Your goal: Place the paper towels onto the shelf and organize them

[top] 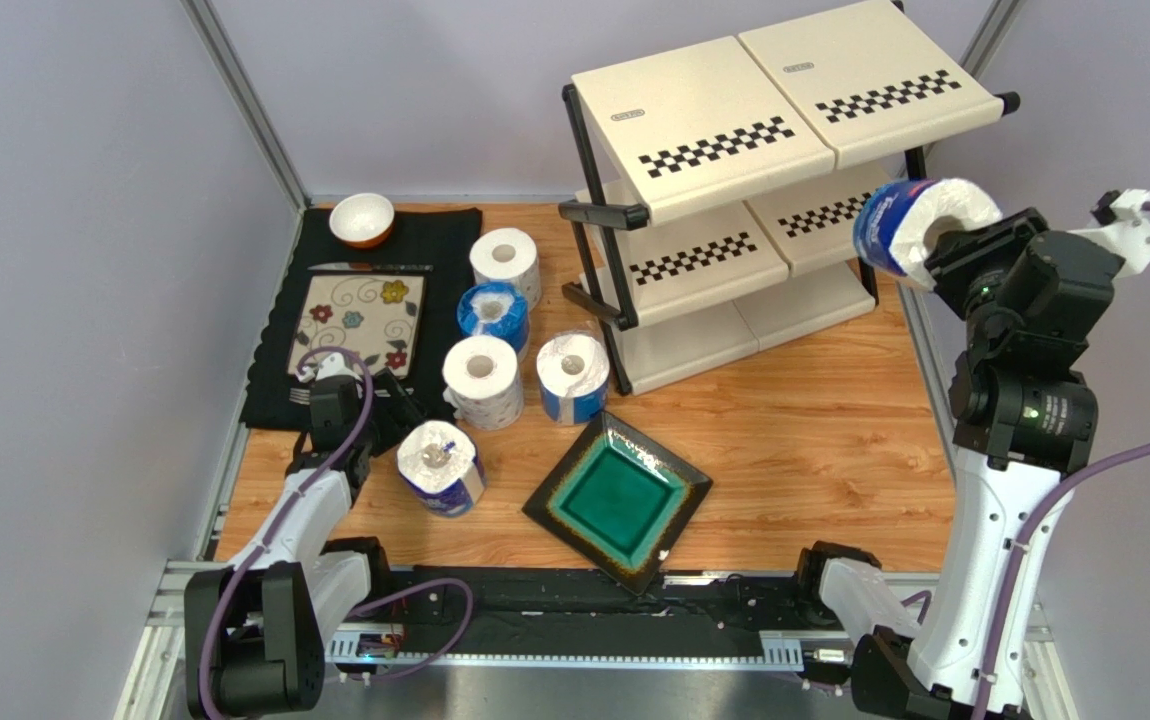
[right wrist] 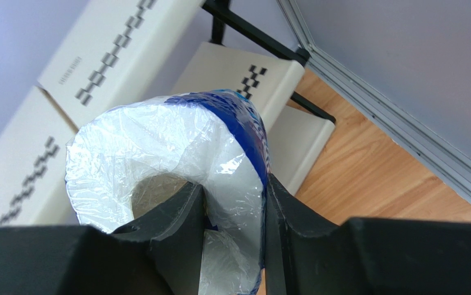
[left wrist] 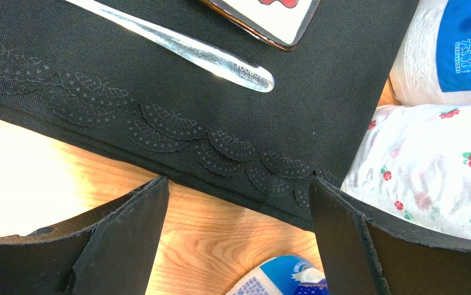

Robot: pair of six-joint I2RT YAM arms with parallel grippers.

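Note:
My right gripper will next lift the roll outward over the shelf's empty top panels, to the one nearest the roll (top: 904, 218), and then set the roll down on it.
The shelf (top: 777, 165) stands at the back right; its cream panels also show in the right wrist view (right wrist: 96, 55). My right gripper (top: 945, 240) is shut on a blue-wrapped paper towel roll (top: 904, 218), held in the air beside the shelf's right end. In the right wrist view the gripper (right wrist: 235, 203) has one finger in the core and one outside the roll (right wrist: 158, 141). Several more rolls stand on the table left of the shelf, such as one (top: 503, 263) and another (top: 442, 465). My left gripper (top: 329, 378) is open and empty, low over the placemat edge (left wrist: 238, 209).
A black floral placemat (top: 363, 315) with a knife (left wrist: 207, 55) lies at the left, and a small white bowl (top: 362, 219) sits on its back end. A green square plate (top: 619, 498) lies at the front centre. A rose-printed roll (left wrist: 429, 166) sits just right of my left fingers.

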